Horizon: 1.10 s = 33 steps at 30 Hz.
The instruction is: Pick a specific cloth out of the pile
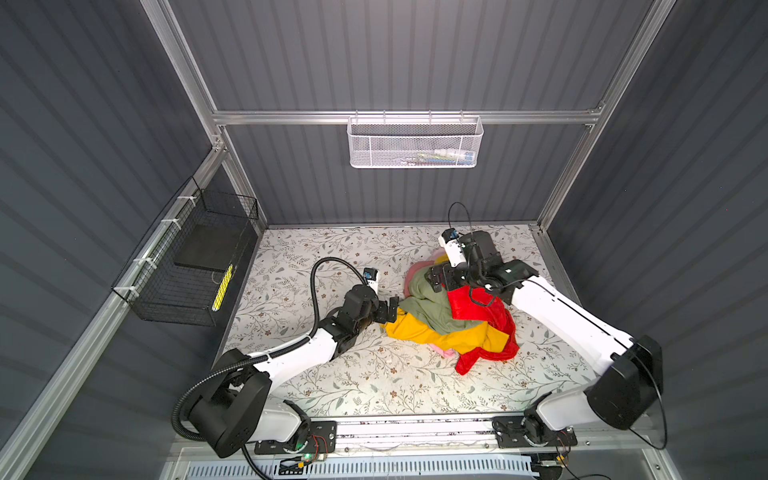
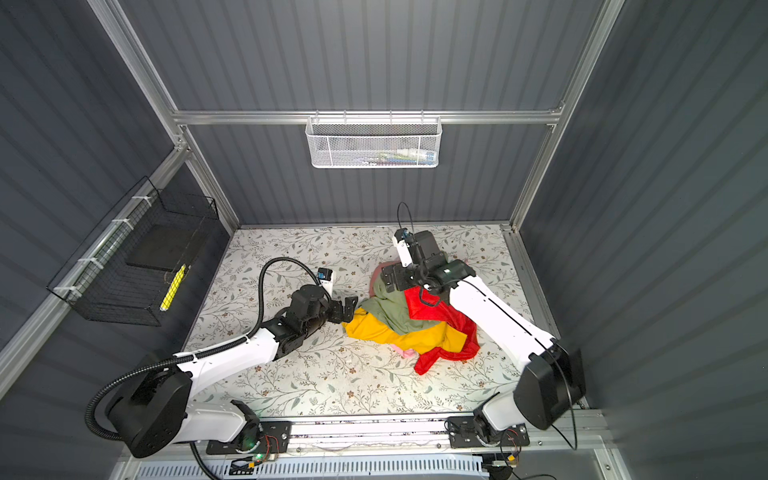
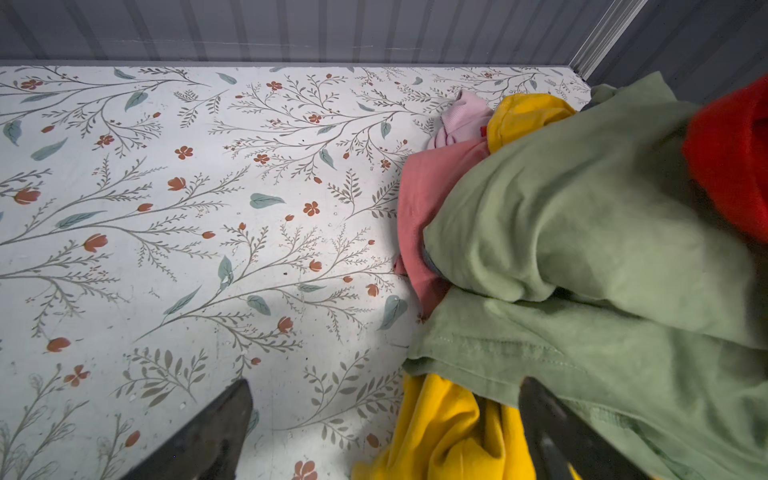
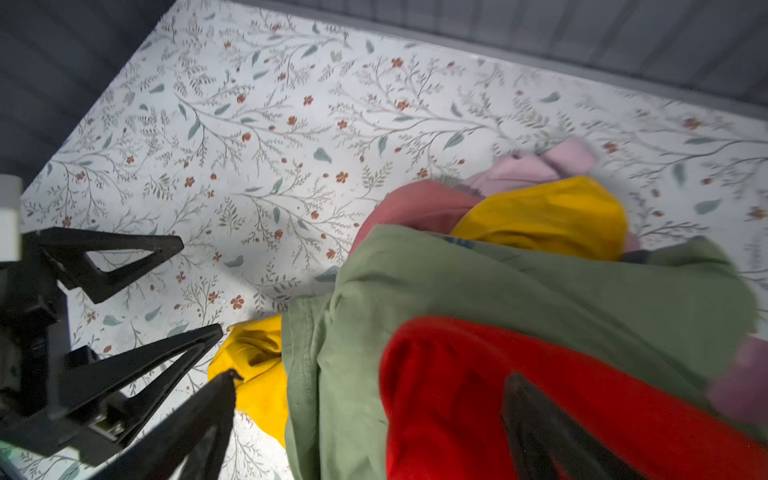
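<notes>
My right gripper moves back and down to the red cloth's edge opposite the green next, since that edge meets bare tabletop.
The pile of sage-green, mustard-yellow and pink cloths lies right of the table's middle. The cloth, bright red, lies over the heap's right side and trails down to its front edge. My right gripper hovers open over the top of the heap, with the red cloth and green fabric lying loose below its spread fingers. At the heap's left edge my left gripper stands open, with a fold of yellow cloth just beyond its fingers. Red fabric shows past the green.
A white mesh basket hangs on the back wall. A black wire basket hangs on the left wall. Bare floral table top stretches left of and in front of the heap. Grey walls close in three sides.
</notes>
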{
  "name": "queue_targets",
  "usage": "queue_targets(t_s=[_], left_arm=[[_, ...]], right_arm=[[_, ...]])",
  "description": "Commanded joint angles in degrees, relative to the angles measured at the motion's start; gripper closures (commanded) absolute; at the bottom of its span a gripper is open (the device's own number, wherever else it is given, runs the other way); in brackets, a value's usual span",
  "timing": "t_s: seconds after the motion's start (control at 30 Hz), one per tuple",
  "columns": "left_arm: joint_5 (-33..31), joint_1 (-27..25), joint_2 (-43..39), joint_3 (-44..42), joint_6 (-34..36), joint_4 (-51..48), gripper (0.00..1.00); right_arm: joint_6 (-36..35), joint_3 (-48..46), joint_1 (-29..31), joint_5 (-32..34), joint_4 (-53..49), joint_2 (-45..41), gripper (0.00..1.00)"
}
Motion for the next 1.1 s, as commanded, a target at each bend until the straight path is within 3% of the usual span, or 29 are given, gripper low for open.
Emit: queue_targets(t_s=[0.0, 0.2, 0.43, 0.57, 0.77, 1.07], left_arm=[[-0.1, 0.2, 1.0, 1.1, -0.5, 0.2, 0.0], [-1.1, 0.2, 0.5, 0.7, 0.1, 0.3, 0.0], [-4.0, 0.2, -1.1, -1.9, -0.8, 2.4, 0.0], [-4.6, 0.2, -1.4, -2.5, -0.9, 2.5, 0.0], [-5.6, 0.1, -2.7, -3.3, -0.9, 2.1, 0.0], [-6.3, 0.2, -3.5, -4.4, -1.3, 1.9, 0.0]], right_arm=[[0.9, -2.4, -1.7, 4.8, -4.0, -3.6, 0.01], [3.6, -9.4, -10.8, 4.8, -5.9, -13.2, 0.01], [9.2, -24.1, -27.7, -2.8, -1.4, -24.6, 0.01], [12.2, -30.1, -35.9, -11.4, 0.4, -23.3, 0.02], [15.3, -37.7, -43.6, -21.1, 5.8, -20.0, 0.03], [16.6, -38.4, -44.5, -18.5, 7.0, -10.7, 0.23]])
